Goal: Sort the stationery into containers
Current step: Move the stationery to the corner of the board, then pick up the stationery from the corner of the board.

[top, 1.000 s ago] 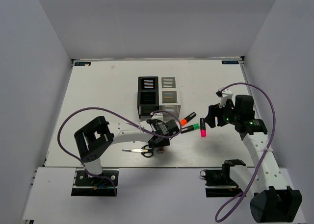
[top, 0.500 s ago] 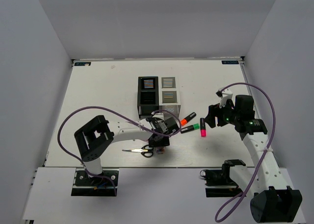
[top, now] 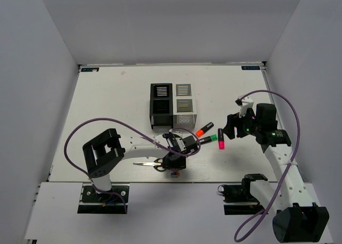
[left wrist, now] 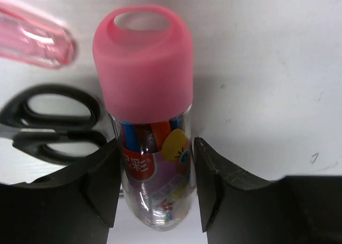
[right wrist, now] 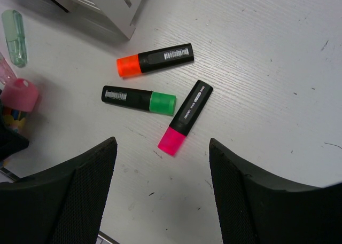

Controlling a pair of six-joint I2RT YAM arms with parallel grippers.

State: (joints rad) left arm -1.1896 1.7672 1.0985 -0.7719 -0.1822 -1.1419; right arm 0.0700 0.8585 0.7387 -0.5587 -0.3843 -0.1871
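Next, my left gripper will open, shift outward and close around the cap's base, since my fingers sit on the tube's body, with the pink cap (left wrist: 143, 68) beyond them.
A clear tube with a pink cap (left wrist: 143, 68), full of coloured pens, sits between my left gripper's (left wrist: 155, 149) jaws, which are shut on its body. In the top view this gripper (top: 173, 161) is near the table's front edge, next to the black-handled scissors (top: 152, 164). The scissors (left wrist: 53, 124) lie just left of the tube, with a pink capsule (left wrist: 35, 36) beyond them. My right gripper (right wrist: 163, 148) hangs open above the table. Ahead of it lie the pink-capped highlighter (right wrist: 186, 118), the green-capped one (right wrist: 139, 99) and the orange-capped one (right wrist: 154, 60). The four containers (top: 172, 104) stand mid-table.
A pale green capsule (right wrist: 14, 37) lies near the corner of a white container (right wrist: 107, 4). The left arm's purple cable (top: 107, 124) loops over the table's left half. White walls close in the table on three sides.
My left gripper has moved toward the near edge of the table with the pink-capped tube. The right arm and the highlighters have stayed still.
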